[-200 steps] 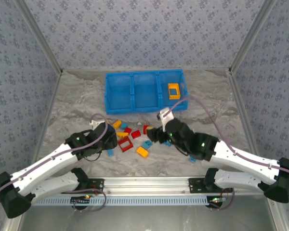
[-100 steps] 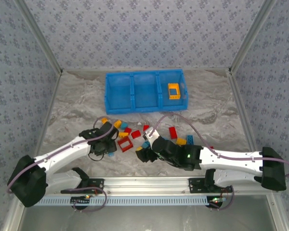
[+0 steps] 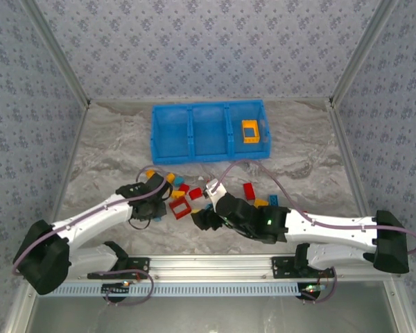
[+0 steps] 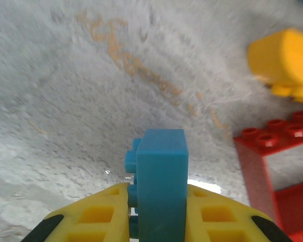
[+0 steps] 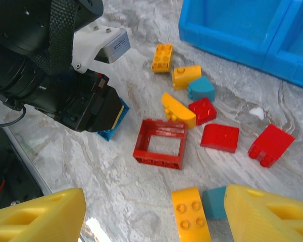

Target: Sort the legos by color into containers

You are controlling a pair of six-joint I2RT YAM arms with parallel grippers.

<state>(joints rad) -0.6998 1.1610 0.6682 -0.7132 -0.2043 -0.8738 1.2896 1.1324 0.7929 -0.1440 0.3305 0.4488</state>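
Note:
My left gripper holds the blue lego brick, which I should next lift outward over the bin's near side and release inside the bin's empty end section (image 3: 172,133).
My left gripper (image 4: 160,201) is shut on a blue lego brick (image 4: 160,171), held upright just above the table; from the right wrist view this gripper (image 5: 105,115) hangs left of the red square frame (image 5: 156,157). My right gripper (image 5: 156,217) is open and hovers high over an orange brick (image 5: 192,214) and a teal brick (image 5: 214,201) at the near side of the pile. From above, the left gripper (image 3: 156,210) and right gripper (image 3: 202,219) flank the pile. The blue three-part bin (image 3: 192,132) stands behind, an orange frame piece (image 3: 250,138) in its right compartment.
Loose legos lie between the grippers and the bin: yellow (image 5: 178,109), orange (image 5: 162,57), red (image 5: 219,137) and teal (image 5: 200,88) ones. More bricks lie beside the right arm (image 3: 250,191). A metal rail (image 3: 208,267) runs along the near edge.
My left gripper has closed on the blue brick. The right arm swung left and down over the near side of the pile, staying open.

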